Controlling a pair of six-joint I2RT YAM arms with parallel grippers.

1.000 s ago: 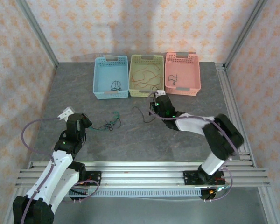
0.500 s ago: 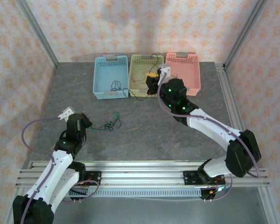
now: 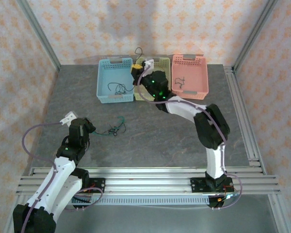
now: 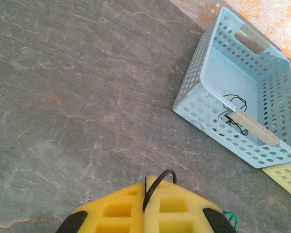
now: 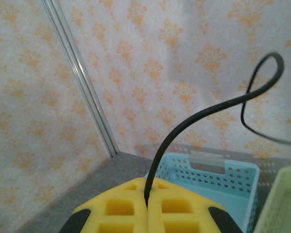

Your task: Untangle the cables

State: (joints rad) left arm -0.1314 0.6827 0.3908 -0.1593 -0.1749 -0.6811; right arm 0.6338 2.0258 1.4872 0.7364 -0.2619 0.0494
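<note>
My right gripper needs to move across and down into the open inside of the blue basket next, to release the black cable. The basket is beside and below my gripper.
My left gripper (image 3: 91,127) is held above the table at the left, shut on a black cable (image 4: 160,183) that loops out between its yellow pads (image 4: 184,211). A small tangle of dark green and black cables (image 3: 114,129) lies just right of it, and a green strand (image 4: 230,217) shows beside the pad. My right gripper (image 3: 136,69) is raised at the back, above the gap between the blue and green baskets. It is shut on a long black cable (image 5: 199,116), which rises from the pads and curls into a loop (image 3: 137,50).
Three baskets stand in a row at the back: blue (image 3: 103,80), green (image 3: 161,62) and pink (image 3: 201,77). A black cable (image 3: 120,89) lies in the blue one, and a small dark cable (image 3: 181,82) in the pink one. The right arm reaches across the green basket.
The right arm lifted the black cable off the table's middle and swung it up and back-left, over the baskets. The left arm and its tangle stayed put.
</note>
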